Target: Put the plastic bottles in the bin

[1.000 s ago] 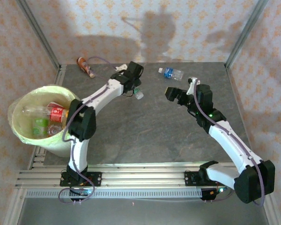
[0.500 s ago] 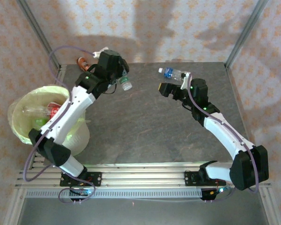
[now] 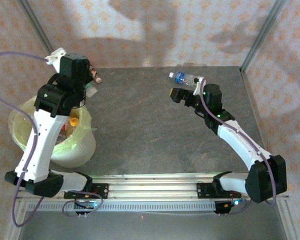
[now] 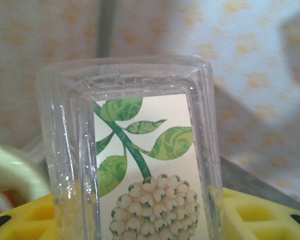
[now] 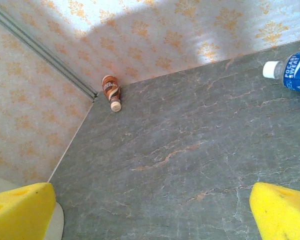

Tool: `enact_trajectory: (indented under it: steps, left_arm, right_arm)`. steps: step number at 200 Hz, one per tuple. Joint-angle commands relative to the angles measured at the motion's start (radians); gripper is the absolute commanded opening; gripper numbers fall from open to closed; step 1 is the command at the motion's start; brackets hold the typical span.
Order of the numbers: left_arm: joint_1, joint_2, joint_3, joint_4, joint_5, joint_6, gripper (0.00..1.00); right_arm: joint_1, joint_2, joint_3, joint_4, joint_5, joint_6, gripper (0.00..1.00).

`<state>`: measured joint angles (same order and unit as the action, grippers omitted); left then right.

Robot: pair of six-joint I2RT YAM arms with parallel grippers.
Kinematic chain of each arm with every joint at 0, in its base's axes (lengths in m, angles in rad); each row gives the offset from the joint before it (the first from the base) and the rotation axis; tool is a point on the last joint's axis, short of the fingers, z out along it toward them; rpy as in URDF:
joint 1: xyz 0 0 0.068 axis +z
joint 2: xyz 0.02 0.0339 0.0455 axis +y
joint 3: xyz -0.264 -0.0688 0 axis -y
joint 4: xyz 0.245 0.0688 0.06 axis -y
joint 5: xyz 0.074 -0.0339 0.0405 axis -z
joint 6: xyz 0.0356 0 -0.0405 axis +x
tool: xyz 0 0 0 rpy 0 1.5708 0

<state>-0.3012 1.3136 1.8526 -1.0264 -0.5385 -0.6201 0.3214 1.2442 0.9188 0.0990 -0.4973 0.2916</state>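
My left gripper holds the clear bottle, which still sticks out past the bin's rim, so it needs to move back and tip down over the bin's opening point(image 3: 67, 128) to let go of the bottle.
My left gripper point(image 3: 85, 89) is shut on a clear plastic bottle point(image 3: 91, 90) with a green-leaf label and holds it high, over the far right edge of the bin point(image 3: 81, 147). In the left wrist view that bottle point(image 4: 140, 165) stands between the yellow pads point(image 4: 35, 220). The pale yellow-green bin holds several bottles, mostly hidden under my left arm. A blue-labelled bottle point(image 3: 182, 77) lies at the back of the table, just beyond my right gripper point(image 3: 182, 95), which is open with nothing in it. The right wrist view has this bottle point(image 5: 295, 70) at its upper right. A brown bottle point(image 5: 110, 91) lies in the far left corner.
The grey stone-patterned table point(image 3: 155, 135) is walled by patterned panels with metal corner posts point(image 3: 255, 45). An aluminium rail point(image 3: 155, 190) carries both arm bases at the near edge. The bin stands at the table's left edge.
My left arm has swung left and risen, carrying the green-labelled bottle from the table's back middle to the bin. The right gripper moved a little toward the blue-labelled bottle, then stayed.
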Motion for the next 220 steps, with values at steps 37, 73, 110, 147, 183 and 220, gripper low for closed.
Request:
enact_trajectory:
  steps: [37,73,110,147,183,220]
  left_arm:
    - [0.131,-0.156,-0.114,-0.133,-0.208,-0.052,0.49]
    - [0.3,-0.239,-0.257,-0.07,0.016,-0.042,0.49]
    - [0.389,-0.209,-0.321,-0.023,0.123,-0.053,0.5]
    - [0.415,-0.192,-0.337,0.007,0.118,-0.13,0.78]
    - [0.415,-0.186,-0.323,0.034,0.188,-0.126,0.95]
    - [0.415,-0.202,-0.291,0.029,0.251,-0.114,1.0]
  right_arm:
    - [-0.003,-0.006,0.039,-0.018,0.018,0.0,1.0]
    - [-0.003,0.004,0.051,-0.017,0.014,0.004,1.0]
    - [-0.002,0.001,0.045,-0.013,0.01,0.013,1.0]
    - [-0.003,-0.012,0.036,-0.033,0.021,-0.001,1.0]
    - [-0.003,-0.028,0.011,-0.027,0.071,0.002,0.99]
    - [-0.003,-0.006,0.008,-0.011,0.168,0.045,0.99]
